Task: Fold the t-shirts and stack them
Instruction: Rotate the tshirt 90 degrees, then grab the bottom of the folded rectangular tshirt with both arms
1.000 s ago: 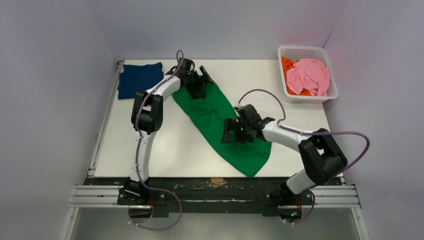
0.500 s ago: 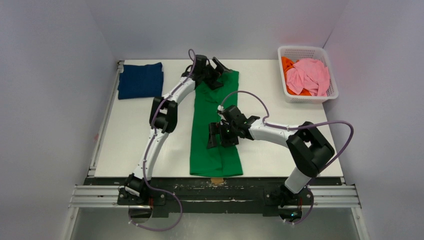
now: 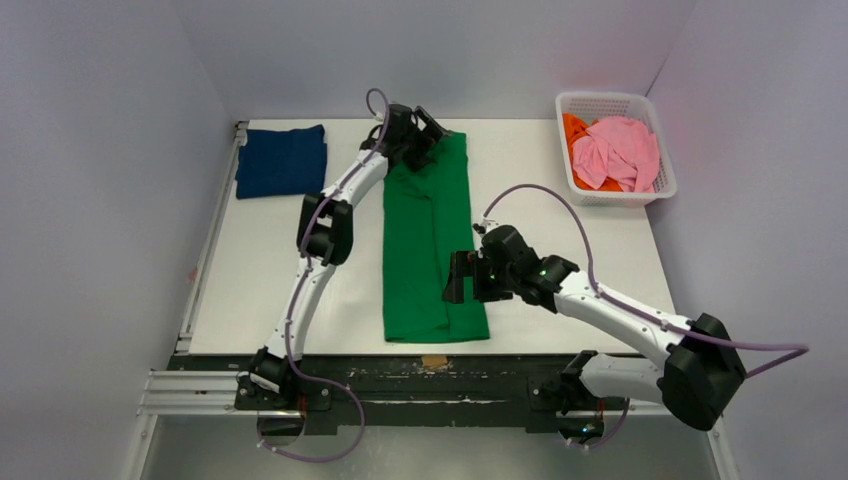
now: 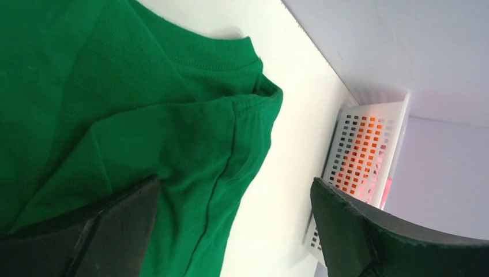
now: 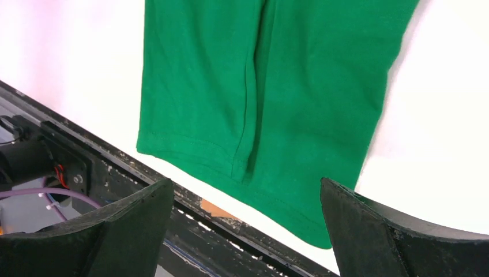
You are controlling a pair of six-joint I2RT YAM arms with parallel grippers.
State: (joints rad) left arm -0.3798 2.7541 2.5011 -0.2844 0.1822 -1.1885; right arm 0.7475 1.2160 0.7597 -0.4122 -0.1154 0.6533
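Note:
My left gripper draws back and lowers onto the green t-shirt's hem corner on the navy t-shirt's side (image 3: 389,337) next, since that corner lies back from it by the bar.
The green t-shirt (image 3: 432,240) lies as a long narrow folded strip down the middle of the table, collar end at the back. My left gripper (image 3: 432,137) is open and empty over the collar end (image 4: 230,109). My right gripper (image 3: 458,285) is open and empty above the shirt's near right edge; the hem (image 5: 230,173) shows beneath it. A folded navy t-shirt (image 3: 281,159) lies at the back left. Pink (image 3: 620,150) and orange (image 3: 572,130) t-shirts sit in the basket.
A white mesh basket (image 3: 614,103) stands at the back right, also in the left wrist view (image 4: 360,150). The table's near edge with its black rail (image 5: 173,202) and a small tan tape piece (image 3: 434,361) lies just below the shirt's hem.
The green shirt swung from a diagonal lie to a straight strip. Both grippers were open as it swung; my right gripper has risen above the near right edge.

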